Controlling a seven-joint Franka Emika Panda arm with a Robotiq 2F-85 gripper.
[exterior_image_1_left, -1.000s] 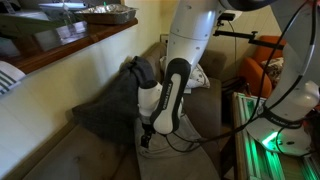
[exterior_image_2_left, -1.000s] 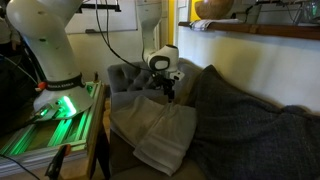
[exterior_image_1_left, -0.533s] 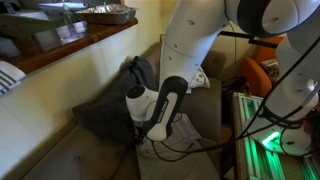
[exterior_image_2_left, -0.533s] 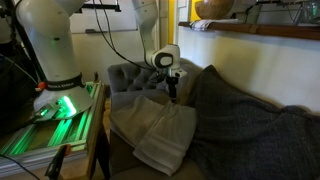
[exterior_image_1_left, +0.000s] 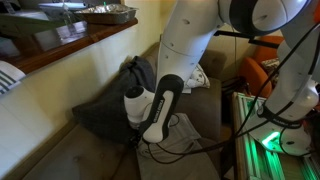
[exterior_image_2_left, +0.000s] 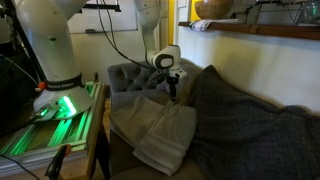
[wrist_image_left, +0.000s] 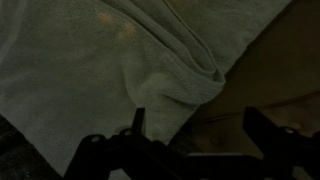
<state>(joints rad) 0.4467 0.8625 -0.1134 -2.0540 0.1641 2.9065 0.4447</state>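
Next, my gripper comes down onto that folded corner (exterior_image_2_left: 174, 106) (wrist_image_left: 212, 86) and closes its open, empty fingers around it, because the towel bunches into a fold below them.
A light beige towel (exterior_image_2_left: 155, 130) lies crumpled on the seat of a couch; it also shows in the wrist view (wrist_image_left: 100, 60) and in an exterior view (exterior_image_1_left: 188, 128). My gripper (exterior_image_2_left: 172, 96) hangs low over the towel's far edge, next to a dark grey blanket (exterior_image_2_left: 250, 130). In the wrist view the two fingers (wrist_image_left: 197, 125) are spread wide with nothing between them. The left finger is over a folded corner of the towel and the right finger over dark couch fabric. In an exterior view the gripper (exterior_image_1_left: 136, 141) is mostly hidden behind the arm.
The dark grey blanket (exterior_image_1_left: 105, 110) covers the couch back and seat. A wooden shelf (exterior_image_1_left: 70, 45) runs along the wall above. The robot base (exterior_image_2_left: 55, 100) with green lights stands on a table beside the couch. Cables hang from the arm.
The gripper has shifted a little sideways along the towel's edge toward the dark blanket and dropped slightly. The fingers stay open. The towel has not moved.
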